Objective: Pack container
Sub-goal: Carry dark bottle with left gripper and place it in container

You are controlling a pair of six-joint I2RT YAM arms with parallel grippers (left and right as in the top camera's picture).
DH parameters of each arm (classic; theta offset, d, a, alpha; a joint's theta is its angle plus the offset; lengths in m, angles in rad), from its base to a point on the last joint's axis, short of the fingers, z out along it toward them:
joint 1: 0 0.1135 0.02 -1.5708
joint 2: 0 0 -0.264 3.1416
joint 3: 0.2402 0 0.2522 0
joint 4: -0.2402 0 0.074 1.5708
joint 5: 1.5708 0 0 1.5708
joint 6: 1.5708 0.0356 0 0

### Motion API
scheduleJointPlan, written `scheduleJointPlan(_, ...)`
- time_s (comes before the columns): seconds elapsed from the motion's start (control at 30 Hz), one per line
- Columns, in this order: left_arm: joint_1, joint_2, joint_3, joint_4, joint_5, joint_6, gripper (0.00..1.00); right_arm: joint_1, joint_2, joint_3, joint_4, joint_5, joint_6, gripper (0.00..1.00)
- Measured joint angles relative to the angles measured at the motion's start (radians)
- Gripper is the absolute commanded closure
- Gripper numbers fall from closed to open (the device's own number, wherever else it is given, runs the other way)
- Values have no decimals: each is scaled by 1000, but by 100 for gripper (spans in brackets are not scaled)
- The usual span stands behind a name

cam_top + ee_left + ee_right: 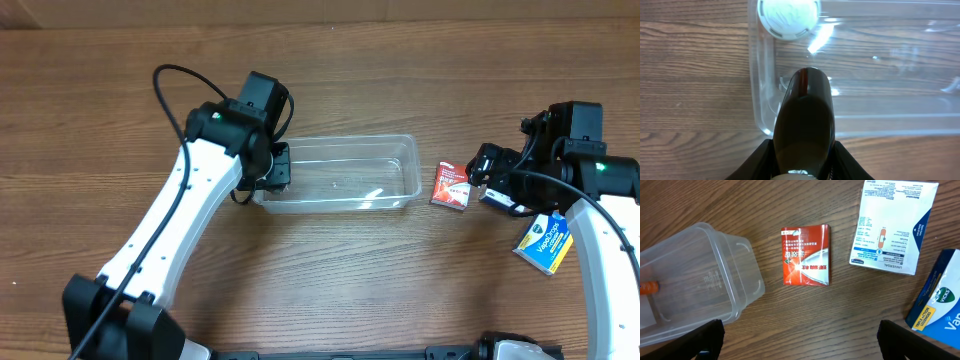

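The left gripper lowers into the container's end beside the white round cap [789,17] next, since bare bottom shows there. It then releases the dark brown bottle.
The clear plastic container [345,172] lies in the middle of the table. My left gripper [278,168] is at its left end, shut on a dark brown bottle [805,115] that it holds over the container's left end [890,107]. A white round cap [789,17] shows inside the container at that end. My right gripper [488,172] is open and empty [800,342], right of the container [695,295], above the packets. A red packet [806,255] lies flat in front of it. A small orange piece [647,286] shows through the container wall.
A white and blue plaster packet [892,227] lies right of the red packet [452,186]. A blue Vicks box [545,243] lies at the right, by the right arm; it also shows in the right wrist view [940,305].
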Motion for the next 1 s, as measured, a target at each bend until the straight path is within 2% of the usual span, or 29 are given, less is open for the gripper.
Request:
scheduleJointPlan(0.23,0,59,0,43,-56,-11,96,0,0,0,0,0,0,0)
scheduleJointPlan(0.8,0,229,0,84,-64,-19,96,0,0,0,0,0,0,0)
scheduleJointPlan(0.87,0,246,0,84,-65,-19,91,0,0,0,0,0,0,0)
scheduleJointPlan(0.9,0,254,0,84,-64,-19,79,0,0,0,0,0,0,0)
scheduleJointPlan(1.0,0,258,0,87,-65,-19,67,0,0,0,0,0,0,0)
